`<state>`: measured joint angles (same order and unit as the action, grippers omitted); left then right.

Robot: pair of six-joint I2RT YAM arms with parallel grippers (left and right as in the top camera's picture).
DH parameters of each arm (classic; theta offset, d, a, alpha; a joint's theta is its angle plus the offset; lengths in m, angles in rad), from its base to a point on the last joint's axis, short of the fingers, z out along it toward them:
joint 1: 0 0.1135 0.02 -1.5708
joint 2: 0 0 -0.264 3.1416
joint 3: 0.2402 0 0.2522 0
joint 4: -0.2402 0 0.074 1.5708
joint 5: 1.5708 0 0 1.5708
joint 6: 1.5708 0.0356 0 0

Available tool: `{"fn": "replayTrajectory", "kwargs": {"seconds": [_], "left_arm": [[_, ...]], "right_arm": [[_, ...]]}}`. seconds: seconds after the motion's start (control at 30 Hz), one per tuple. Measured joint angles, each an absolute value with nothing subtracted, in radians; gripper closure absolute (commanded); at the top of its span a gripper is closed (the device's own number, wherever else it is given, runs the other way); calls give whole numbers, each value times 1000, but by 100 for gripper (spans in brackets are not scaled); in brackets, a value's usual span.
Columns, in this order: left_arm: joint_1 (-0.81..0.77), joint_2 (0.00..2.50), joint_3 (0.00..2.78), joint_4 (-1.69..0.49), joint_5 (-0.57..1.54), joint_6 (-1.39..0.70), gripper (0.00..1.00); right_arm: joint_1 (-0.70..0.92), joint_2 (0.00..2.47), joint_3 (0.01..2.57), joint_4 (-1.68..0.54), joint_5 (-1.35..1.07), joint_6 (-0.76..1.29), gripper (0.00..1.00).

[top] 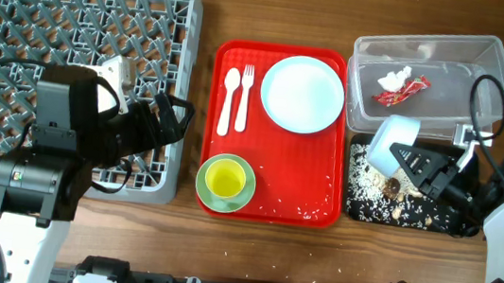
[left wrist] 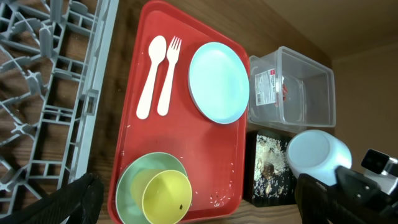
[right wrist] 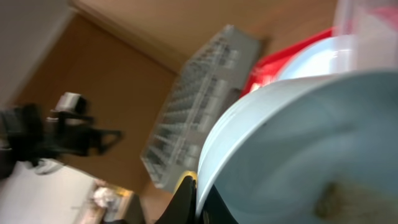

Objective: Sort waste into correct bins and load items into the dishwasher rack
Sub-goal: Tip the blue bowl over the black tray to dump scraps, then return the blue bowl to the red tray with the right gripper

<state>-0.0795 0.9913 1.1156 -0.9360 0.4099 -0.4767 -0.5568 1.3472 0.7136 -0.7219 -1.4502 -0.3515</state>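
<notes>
I will next move my right gripper left in the overhead view, then down over the red tray's dish-free front corner (top: 304, 189) to release, as space shows there.
My right gripper (top: 420, 166) (right wrist: 198, 186) is shut on the rim of the pale blue bowl (top: 393, 141) (right wrist: 298, 143), tipped over the black tray (top: 359, 206) that holds rice crumbs and brown scraps (top: 390, 186). The clear tub (top: 489, 64) holds the red wrapper (top: 402, 94) and the white tissue (top: 392, 79). The plate (top: 303, 93), spoon (top: 228, 101), fork (top: 245, 98) and the mint-green bowl (top: 204, 188) with the yellow cup (top: 225, 178) in it lie on the red tray. My left gripper (top: 164, 117) (left wrist: 199, 211) is open and empty at the grey rack's (top: 70, 64) right edge.
The red serving tray (top: 316, 206) lies between the rack and the bins, with a few rice crumbs near its front right corner. The left arm's body covers the rack's front part. Cables run by the right arm beside the tub.
</notes>
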Motion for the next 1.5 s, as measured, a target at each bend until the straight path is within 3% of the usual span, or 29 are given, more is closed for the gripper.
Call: {"fn": "replayTrajectory", "kwargs": {"seconds": [0.3, 0.37, 0.53, 0.7, 0.9, 0.97, 1.1, 1.2, 1.27, 1.33, 1.43, 1.5], "left_arm": [[-80, 991, 1116, -937, 410, -477, 0], [-80, 991, 1116, -936, 410, -477, 0], [-80, 991, 1116, -935, 410, -477, 0], [-80, 991, 1116, -936, 410, -477, 0], [-80, 991, 1116, -936, 410, -477, 0], [-80, 991, 1116, -935, 410, -477, 0], [-80, 991, 1116, -937, 410, -477, 0], [-81, 991, 1116, -936, 411, -477, 0], [-80, 991, 1116, -936, 410, -477, 0], [-81, 991, 1117, -936, 410, -477, 0], [-81, 991, 1117, -936, 410, -477, 0], [-81, 991, 1117, -937, 410, -477, 0]], "right_arm": [[-554, 1348, 710, -815, -1334, -332, 96], [-556, 1350, 709, -770, -1266, -245, 96], [-540, 1348, 709, -882, -1395, -428, 96], [-526, 1333, 707, -810, -1345, -336, 96], [-477, 1286, 707, -751, -1480, -254, 96], [-332, 1162, 707, -743, -1344, -150, 96], [183, 929, 707, -659, -796, 119, 96], [547, 972, 708, -628, -347, 274, 96], [717, 1164, 709, -545, -89, 365, 95], [733, 1320, 709, -483, 10, 398, 48], [733, 1395, 748, -517, 40, 422, 37], [733, 1373, 837, -550, 18, 422, 37]]}}
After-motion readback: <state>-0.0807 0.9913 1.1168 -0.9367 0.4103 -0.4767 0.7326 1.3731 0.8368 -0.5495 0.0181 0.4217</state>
